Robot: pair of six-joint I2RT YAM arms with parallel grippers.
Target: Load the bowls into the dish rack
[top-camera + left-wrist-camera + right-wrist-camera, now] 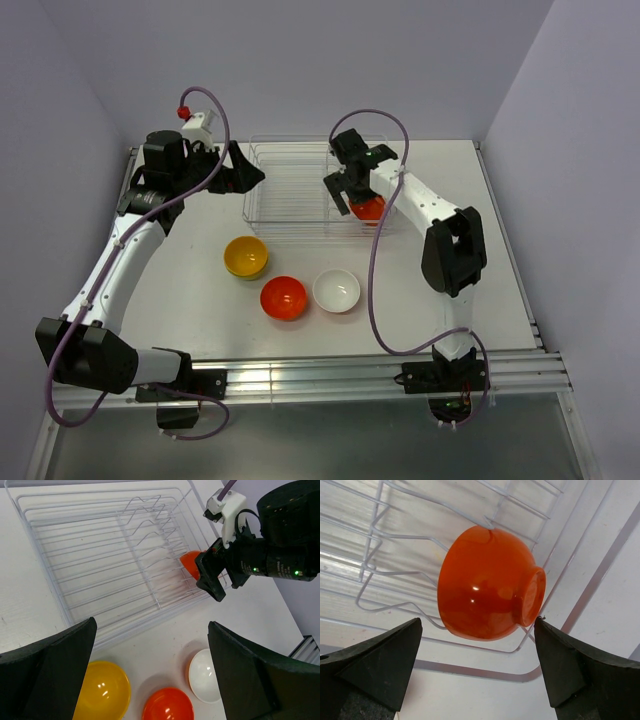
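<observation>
My left gripper is above the upright bowl, which sits below and back from it. It should move back, turning, and go down over the loose red-orange bowl's rack-side rim [281,279] [163,689].
The clear dish rack [290,190] stands at the back middle of the table. One red-orange bowl [371,208] leans on its side in the wire divider at the rack's right end; it also shows in the right wrist view [485,585] and the left wrist view [190,562]. My right gripper [355,198] [477,627] is open just above that bowl, its jaws wide on either side and not gripping it. My left gripper [250,178] [152,630] is open and empty by the rack's left end. A yellow bowl [246,256], a red-orange bowl [283,297] and a white-inside bowl [336,290] sit upright on the table.
The three loose bowls lie in a row in front of the rack, also in the left wrist view: yellow [102,695], red-orange [168,706], white-inside [204,675]. The rack's [90,555] left part holds no bowls. Purple cables loop over both arms.
</observation>
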